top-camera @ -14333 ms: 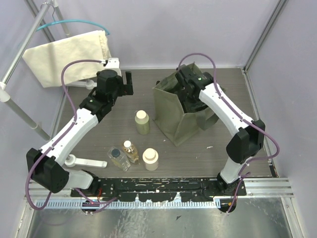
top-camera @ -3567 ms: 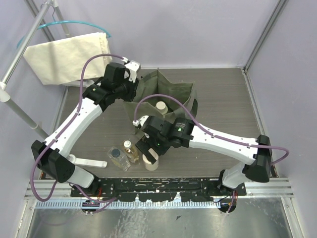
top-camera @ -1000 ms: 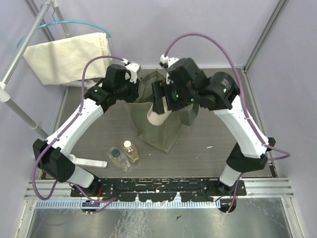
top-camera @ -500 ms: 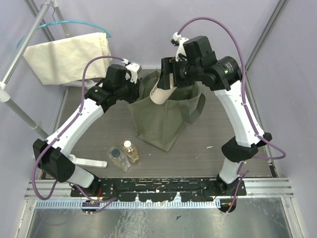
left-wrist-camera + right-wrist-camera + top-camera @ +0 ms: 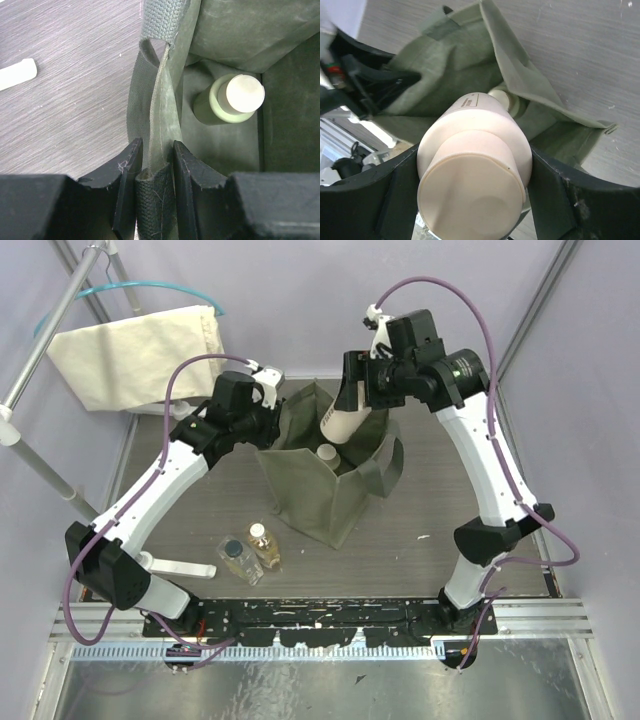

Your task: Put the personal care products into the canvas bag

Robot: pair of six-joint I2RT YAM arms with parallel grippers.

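My right gripper will lower back toward my base and release the cream bottle in the bag, as the free space beside the olive-yellow bottle is below.
The olive-green canvas bag (image 5: pixel 318 490) stands open mid-table. My left gripper (image 5: pixel 155 165) is shut on the bag's rim and webbing handle (image 5: pixel 156 30), at the bag's left edge (image 5: pixel 275 418). Over the bag's mouth my right gripper (image 5: pixel 475 197) is shut on the squat cream bottle (image 5: pixel 475 175), which hangs tilted above the opening (image 5: pixel 342 418). An olive-yellow bottle with a cream cap (image 5: pixel 229 99) stands inside the bag (image 5: pixel 327 452). The amber bottle (image 5: pixel 263 545) and the clear dark-capped bottle (image 5: pixel 236 558) stand together on the table near the front left.
A flat white strip (image 5: pixel 178 566) lies left of the two bottles. A cream cloth bag (image 5: pixel 140 350) hangs on a hanger from a metal rail (image 5: pixel 45 330) at the back left. Purple-grey walls close in the grey wood-grain table (image 5: pixel 460 460).
My right arm has lifted the cream bottle up and toward the back right, from beside the bag's front wall to above its mouth. The left gripper has closed on the rim.
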